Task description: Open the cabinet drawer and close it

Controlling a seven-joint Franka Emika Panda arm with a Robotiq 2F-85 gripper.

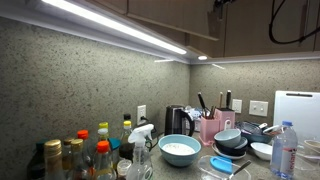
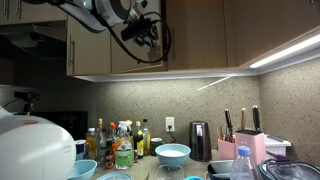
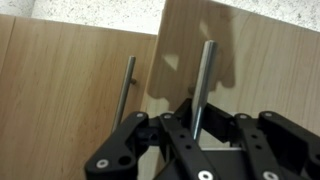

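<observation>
The door's edge stands only partly out from its neighbour, so I will pull my gripper back to swing the door wider. Then I will let go of the handle (image 3: 202,97).
The cabinet drawer is a plain brown wooden wall-cabinet door (image 3: 250,70) with a slim vertical silver bar handle (image 3: 204,80). In the wrist view my gripper (image 3: 199,128) has its black fingers on both sides of this handle's lower part and looks shut on it. The door's left edge stands out over the neighbouring door and throws a shadow on it. In an exterior view my gripper (image 2: 146,32) is up at the upper cabinet door (image 2: 195,35), with the arm reaching in from the left. In an exterior view only a dark part of the gripper (image 1: 218,14) shows at the top.
A neighbouring door (image 3: 70,90) with its own bar handle (image 3: 129,85) is to the left. Below, the counter holds bottles (image 2: 118,145), a blue bowl (image 2: 172,153), a kettle (image 2: 200,140), a pink knife block (image 2: 244,146) and a water bottle (image 1: 284,150). A light strip (image 1: 110,25) runs under the cabinets.
</observation>
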